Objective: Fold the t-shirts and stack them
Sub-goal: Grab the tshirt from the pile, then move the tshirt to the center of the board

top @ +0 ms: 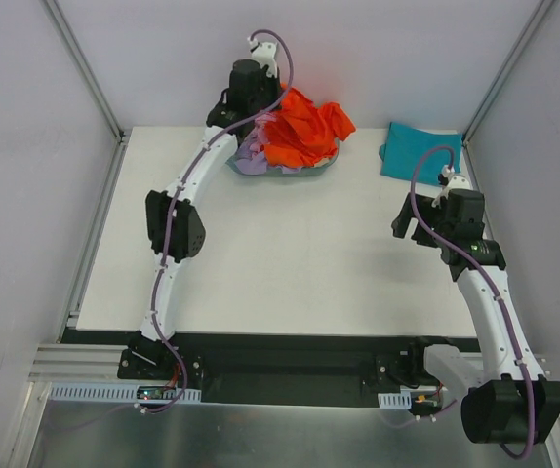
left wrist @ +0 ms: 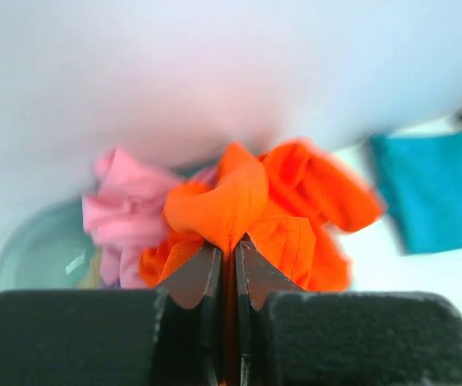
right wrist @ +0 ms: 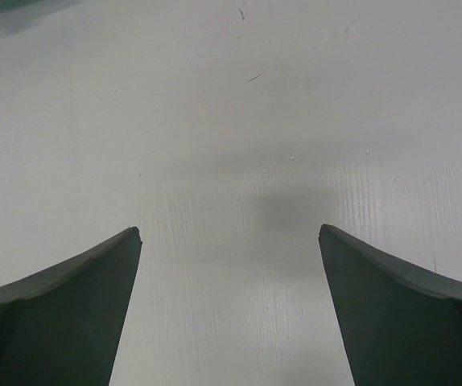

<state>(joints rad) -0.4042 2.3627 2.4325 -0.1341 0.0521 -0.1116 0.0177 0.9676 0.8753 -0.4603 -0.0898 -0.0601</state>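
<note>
The tabletop in front of the tub is bare. I will raise my left gripper, bring it back, and then let go of the bunched edge from up high so that the t-shirt falls there.
A crumpled orange t-shirt lies on top of a heap at the back of the table. My left gripper is shut on a bunched fold of it. A pink t-shirt sits just left of the orange one. Lavender cloth shows at the heap's left edge. A folded teal t-shirt lies flat at the back right. My right gripper hovers open over bare table, in front of the teal t-shirt, with nothing between its fingers.
The heap rests in a translucent blue-grey tub at the back centre. The white table is bounded by metal frame rails and grey walls on the left, right and back.
</note>
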